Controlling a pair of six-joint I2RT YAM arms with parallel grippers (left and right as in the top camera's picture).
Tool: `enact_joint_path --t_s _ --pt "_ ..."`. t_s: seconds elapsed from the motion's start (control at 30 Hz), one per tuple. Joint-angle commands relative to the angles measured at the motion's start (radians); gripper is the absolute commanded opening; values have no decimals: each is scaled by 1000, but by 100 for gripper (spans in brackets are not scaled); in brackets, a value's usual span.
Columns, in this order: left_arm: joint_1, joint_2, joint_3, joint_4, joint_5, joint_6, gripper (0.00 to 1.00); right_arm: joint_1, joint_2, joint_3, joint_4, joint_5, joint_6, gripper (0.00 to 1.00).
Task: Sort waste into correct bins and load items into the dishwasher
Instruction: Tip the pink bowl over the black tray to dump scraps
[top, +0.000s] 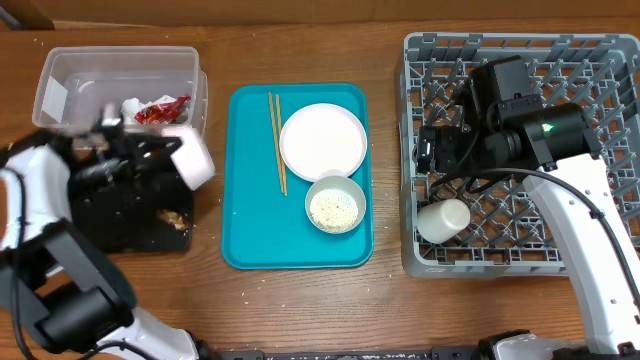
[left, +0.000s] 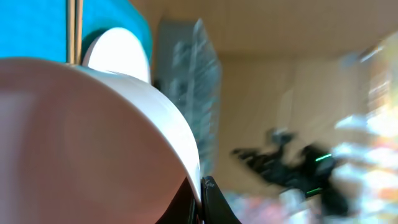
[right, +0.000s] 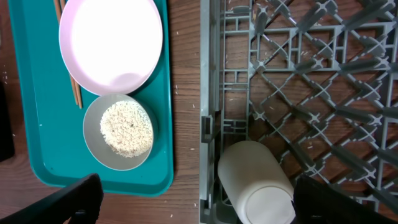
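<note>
Right of my left gripper in the overhead view, the teal tray's part beside the chopsticks is bare, so I should swing there, level the bowl, lower and release.
My left gripper (top: 165, 152) is shut on the rim of a small pale bowl (top: 195, 160) and holds it tilted over the black tray (top: 110, 215). In the left wrist view the bowl (left: 93, 137) fills the lower left of the frame, its rim pinched between my jaws (left: 200, 196). A brown food lump with rice (top: 176, 217) lies in the black tray. My right gripper (top: 428, 150) is open and empty above the left side of the grey dish rack (top: 600, 60). The white cup (right: 255, 180) lies on its side in the rack (right: 214, 74), between my open fingers (right: 205, 202).
The clear tub (top: 60, 70) holds a red wrapper (top: 163, 107) and a white napkin (top: 133, 106). The teal tray (top: 245, 230) holds the chopsticks (top: 276, 140), the white plate (top: 323, 140) and a bowl of rice (top: 335, 206).
</note>
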Motion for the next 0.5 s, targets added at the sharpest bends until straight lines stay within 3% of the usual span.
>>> enact_joint_path --t_s 0.0,0.23,0.37,0.47 --pt "-164 -114 104 32 -332 -113 4 -4 0 0 4 9 -4 100" --pt "-553 -124 94 157 -1071 -401 4 -4 0 0 13 9 -4 100" --pt "-735 -31 79 165 -1284 -501 4 -4 0 0 13 9 -4 100" --pt "-806 37 79 174 -1328 -525 4 -4 0 0 13 9 -5 100"
